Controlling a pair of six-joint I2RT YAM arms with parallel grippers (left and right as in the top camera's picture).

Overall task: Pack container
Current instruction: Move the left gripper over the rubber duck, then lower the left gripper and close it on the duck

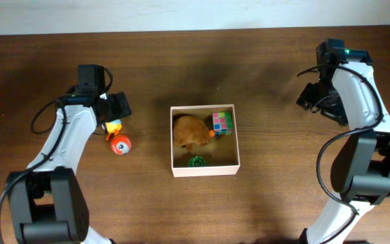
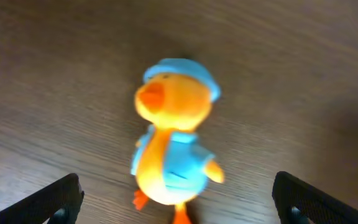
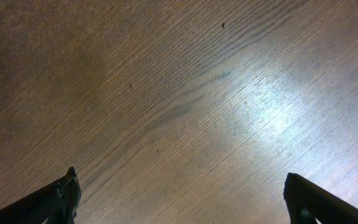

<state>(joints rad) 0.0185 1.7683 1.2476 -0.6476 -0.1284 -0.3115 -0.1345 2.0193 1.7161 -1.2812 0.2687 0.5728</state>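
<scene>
I should lower my left gripper with its open fingers on both sides of the yellow duck toy's body (image 1: 114,127) (image 2: 174,163) and close there, because the duck is directly below.
The container (image 1: 204,169), a square white-walled box with a tan inside, sits mid-table. It holds a brown plush toy (image 1: 189,131), a colourful cube (image 1: 222,123) and a small green thing (image 1: 196,161). A yellow duck toy with a blue cap (image 2: 174,134) lies on the table to the container's left; in the overhead view (image 1: 114,126) it sits just under my left gripper (image 1: 111,112). My left gripper (image 2: 179,202) is open, with the duck still below its fingers and untouched. My right gripper (image 3: 182,199) is open and empty over bare wood at the far right (image 1: 315,98).
An orange and white ball-shaped toy (image 1: 120,144) lies on the table just in front of the duck, left of the container. The dark wooden table (image 1: 269,203) runs to a pale wall along the back edge.
</scene>
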